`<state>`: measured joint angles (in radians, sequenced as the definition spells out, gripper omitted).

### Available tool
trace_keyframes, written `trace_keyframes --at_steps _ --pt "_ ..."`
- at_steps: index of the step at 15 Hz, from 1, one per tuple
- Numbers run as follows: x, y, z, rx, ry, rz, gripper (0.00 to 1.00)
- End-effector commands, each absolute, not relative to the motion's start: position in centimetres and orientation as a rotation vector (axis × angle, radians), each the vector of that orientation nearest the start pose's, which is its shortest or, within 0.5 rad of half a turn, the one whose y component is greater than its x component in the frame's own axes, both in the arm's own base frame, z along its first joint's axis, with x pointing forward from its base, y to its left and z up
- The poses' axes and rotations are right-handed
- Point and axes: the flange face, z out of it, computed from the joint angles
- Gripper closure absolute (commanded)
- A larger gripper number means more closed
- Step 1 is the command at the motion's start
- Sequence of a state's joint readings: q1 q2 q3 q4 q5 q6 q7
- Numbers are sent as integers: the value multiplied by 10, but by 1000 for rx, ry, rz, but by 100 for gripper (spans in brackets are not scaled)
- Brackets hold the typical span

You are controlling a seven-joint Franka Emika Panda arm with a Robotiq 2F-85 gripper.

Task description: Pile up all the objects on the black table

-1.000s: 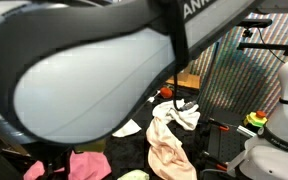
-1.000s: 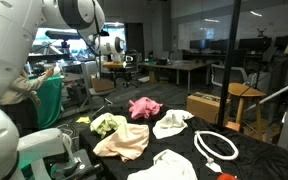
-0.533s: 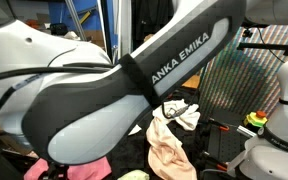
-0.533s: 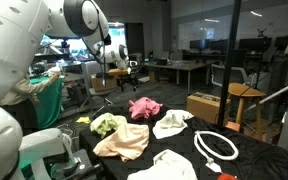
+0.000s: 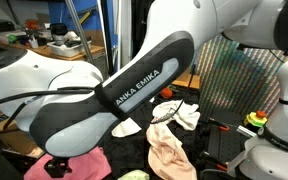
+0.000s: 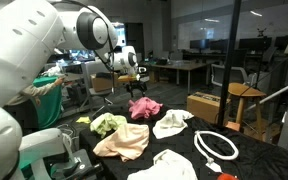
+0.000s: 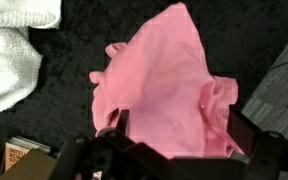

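Note:
My open gripper needs to move down next onto the crumpled middle of the pink cloth (image 6: pixel 144 106) and close there, since its fingers are still above the bunched cloth.
A pink cloth (image 7: pixel 169 85) lies crumpled on the black table (image 7: pixel 64 110), right under my gripper (image 7: pixel 179 135). The gripper is open and empty, with its fingers (image 7: pixel 112 125) standing either side of the cloth, above it. In an exterior view the gripper (image 6: pixel 137 78) hovers over the pink cloth (image 6: pixel 144 106) at the table's far side. A green cloth (image 6: pixel 107 124), a peach cloth (image 6: pixel 124 140) and two white cloths (image 6: pixel 171 123) (image 6: pixel 164 165) lie spread on the table. The pink cloth (image 5: pixel 79 165) and the peach cloth (image 5: pixel 169 150) also show behind the arm.
A white cable loop (image 6: pixel 216 148) lies at the table's near right. A cardboard box (image 6: pixel 204 105) and a wooden stool (image 6: pixel 246 105) stand beyond the table. A white cloth (image 7: pixel 14 50) lies close to the pink one. A white machine (image 5: pixel 284 110) stands beside the table.
The arm has swung down and across, bringing the gripper from high above the far side to just over the pink cloth. The cloths have not moved.

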<state>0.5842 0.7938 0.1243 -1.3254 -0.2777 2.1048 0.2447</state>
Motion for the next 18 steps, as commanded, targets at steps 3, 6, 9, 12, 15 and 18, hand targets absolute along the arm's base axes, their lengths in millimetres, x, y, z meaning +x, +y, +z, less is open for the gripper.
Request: trace_keyframes --at_steps 3,6,9,12,15,18 --pt "624 450 249 -3155 -760 -120 0" --pt "637 440 236 -3160 -683 -90 0" --pt "644 429 219 -3174 -622 -41 0" --pt "645 421 203 -3179 -580 34 0" --pt "643 420 193 -3164 -553 98 0" --pt "638 425 196 -3134 -545 133 0"
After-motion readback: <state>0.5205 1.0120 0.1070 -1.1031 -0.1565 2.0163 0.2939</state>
